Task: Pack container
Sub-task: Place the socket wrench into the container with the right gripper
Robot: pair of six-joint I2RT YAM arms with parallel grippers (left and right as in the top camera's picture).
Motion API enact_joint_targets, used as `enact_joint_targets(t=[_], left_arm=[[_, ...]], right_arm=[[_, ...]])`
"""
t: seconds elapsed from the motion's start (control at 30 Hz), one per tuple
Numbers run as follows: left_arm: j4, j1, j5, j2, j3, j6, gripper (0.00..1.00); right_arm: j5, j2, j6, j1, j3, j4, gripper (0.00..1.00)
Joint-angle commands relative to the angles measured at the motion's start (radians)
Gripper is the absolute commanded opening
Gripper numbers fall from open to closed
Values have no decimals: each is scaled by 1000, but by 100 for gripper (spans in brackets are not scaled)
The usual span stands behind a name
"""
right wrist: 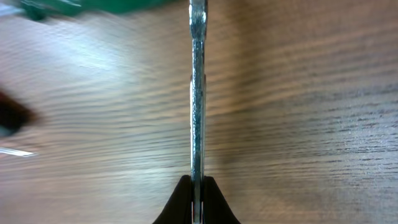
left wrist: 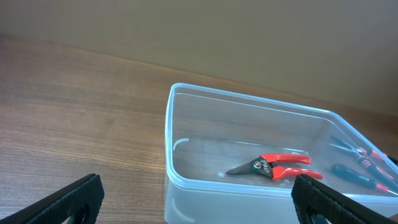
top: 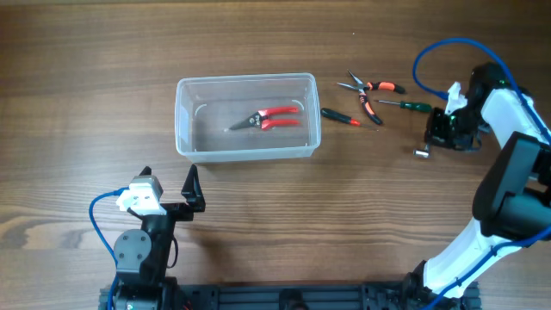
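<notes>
Next, my right gripper needs to rise, move left in the overhead view, lower and release the tool on the container's bottom by the shears' blades, where space is free.
The clear plastic container stands at the table's centre-left and holds red-handled shears. My left gripper is open and empty just in front of the container's near wall. In the left wrist view the container and the shears lie between and beyond the spread fingers. My right gripper at the far right is shut on the thin handle of a metal socket wrench, just above the wood. Its tip shows in the overhead view.
Right of the container lie a black and red screwdriver, red-handled pliers and a green-handled screwdriver. The green handle also shows blurred at the top of the right wrist view. A blue cable loops above the right arm.
</notes>
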Motion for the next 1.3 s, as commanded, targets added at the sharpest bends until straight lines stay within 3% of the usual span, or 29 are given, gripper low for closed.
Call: enact_joint_targets(t=[0.0,0.23,0.43,0.6,0.77,0.93,1.07,1.1,1.17,1.27], left_arm=[[-1,6,-3,-2,-4,-9,100],[-1,6,-3,-2,-5,-9,100],[-1,6,-3,-2,-4,-9,100],[-1,6,-3,-2,-4,-9,100],[-1,6,-3,-2,-5,-9,100],[-1,6,-3,-2,-4,-9,100],[-1,6,-3,-2,-5,-8,100],[-1,6,-3,-2,-4,-9,100],[-1,6,-3,-2,-4,-9,100],[-1,6,-3,-2,-5,-8,100]], right_arm=[[-69,-180,8,59,80,-20,4],[-72,-460,-24,314,135,-28,4],[-143,-551,-372,700,142,121,4],[-148,-438,-592,908,142,245,4],[-145,-222,-825,998,142,325,4],[-111,4,-811,1006,142,498,4],[-87,76,-767,1006,142,536,5],[-87,79,-753,1006,142,541,18],[-63,70,-684,1006,144,566,58],[-15,43,-583,1006,168,572,60]])
